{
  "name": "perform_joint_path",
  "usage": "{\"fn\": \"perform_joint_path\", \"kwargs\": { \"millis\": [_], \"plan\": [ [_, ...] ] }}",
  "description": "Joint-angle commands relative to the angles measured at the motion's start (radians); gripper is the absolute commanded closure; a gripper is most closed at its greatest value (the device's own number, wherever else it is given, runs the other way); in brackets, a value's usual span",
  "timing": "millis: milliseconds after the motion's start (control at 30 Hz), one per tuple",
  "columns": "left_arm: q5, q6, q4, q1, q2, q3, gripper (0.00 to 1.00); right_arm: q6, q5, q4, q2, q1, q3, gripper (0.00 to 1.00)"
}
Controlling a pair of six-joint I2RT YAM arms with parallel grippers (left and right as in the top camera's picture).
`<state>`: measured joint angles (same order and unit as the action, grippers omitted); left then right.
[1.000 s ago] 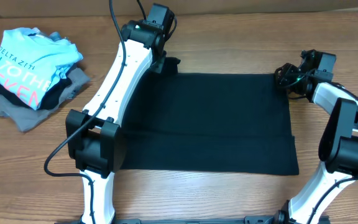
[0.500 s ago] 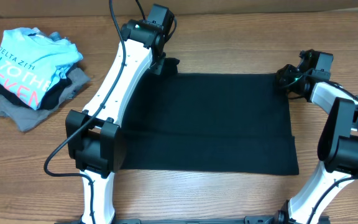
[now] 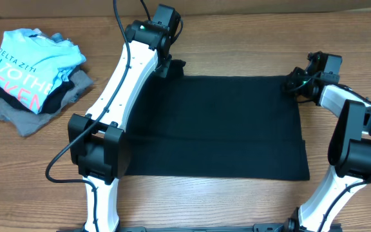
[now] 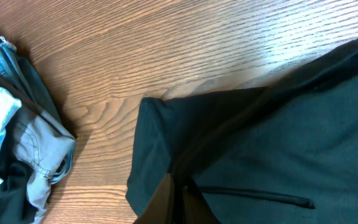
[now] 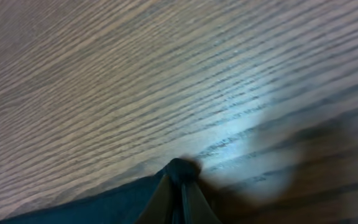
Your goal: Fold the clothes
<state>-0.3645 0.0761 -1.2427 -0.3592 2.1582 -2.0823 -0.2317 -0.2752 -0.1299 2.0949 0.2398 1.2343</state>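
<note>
The garment has both far corners pinched, so my right gripper should move back to its stepped side edge (image 3: 301,134), which lies back toward the base from my gripper, and let go of the garment.
A black garment (image 3: 218,125) lies spread flat across the middle of the wooden table. My left gripper (image 3: 172,64) is shut on its far left corner; in the left wrist view the closed fingers (image 4: 178,196) pinch a ridge of the dark cloth (image 4: 278,143). My right gripper (image 3: 293,80) is shut on the far right corner; in the right wrist view the closed fingertips (image 5: 180,182) pinch a small point of the cloth (image 5: 180,167) just above the table.
A pile of folded clothes (image 3: 31,77), with a light blue printed shirt on top of black and grey ones, sits at the far left and shows in the left wrist view (image 4: 11,124). Both arm bases stand at the near edge.
My right gripper has closed on the garment corner. The left arm and the garment have hardly moved.
</note>
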Motion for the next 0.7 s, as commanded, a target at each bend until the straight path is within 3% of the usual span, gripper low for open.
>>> {"fn": "perform_joint_path", "kwargs": {
  "millis": [0, 333, 667],
  "plan": [
    [-0.021, 0.015, -0.007, 0.006, -0.039, -0.028, 0.96, 0.005, -0.016, -0.013, -0.022, 0.018, 0.026, 0.96],
    [-0.051, 0.006, -0.023, 0.015, -0.125, -0.028, 0.94, 0.005, -0.025, -0.119, -0.181, 0.029, 0.026, 0.96],
    [-0.054, 0.019, -0.183, 0.019, -0.128, -0.028, 0.96, -0.003, -0.025, -0.353, -0.342, 0.031, 0.026, 0.96]
  ]
}}
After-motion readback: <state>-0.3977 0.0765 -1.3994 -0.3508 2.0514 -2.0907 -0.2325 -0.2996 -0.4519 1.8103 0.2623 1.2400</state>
